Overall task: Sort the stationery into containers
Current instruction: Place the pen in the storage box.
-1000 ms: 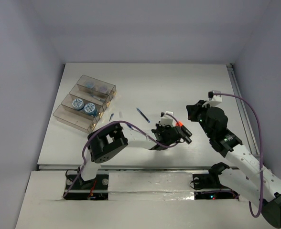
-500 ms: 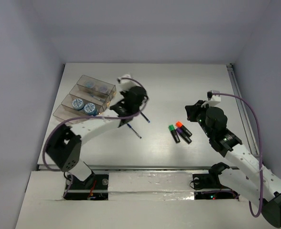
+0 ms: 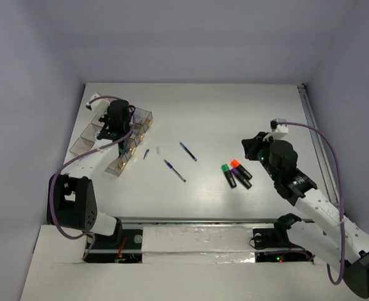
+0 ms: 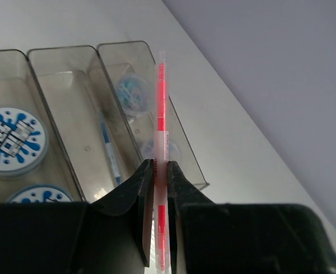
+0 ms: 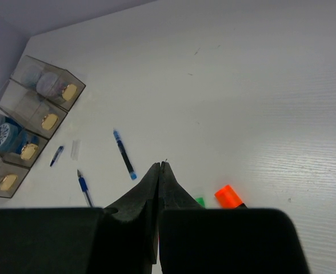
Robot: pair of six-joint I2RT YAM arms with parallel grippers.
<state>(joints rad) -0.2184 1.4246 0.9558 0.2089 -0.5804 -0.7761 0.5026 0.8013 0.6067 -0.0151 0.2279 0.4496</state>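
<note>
My left gripper lowers and shifts toward the patterned rolls next, over that section's bottom, since the container section beside the rolls already holds a blue pen.
My left gripper hangs over the containers at the table's far left, shut on a slim pink pen. The left wrist view shows its jaws pinching the pen near its middle, lengthwise above the compartments. Below lie patterned rolls and a blue pen. Two blue pens, a small blue piece and a tiny white piece lie mid-table. Green, orange and purple markers lie beside my right gripper, which is shut on nothing.
The containers stand close to the left wall and the table's left edge. A rail runs along the table's right edge. The right arm's base and cables sit at the near edge.
My left arm has swung from beside the markers at mid-table leftward to above the containers, carrying the pink pen. The right arm has not moved.
</note>
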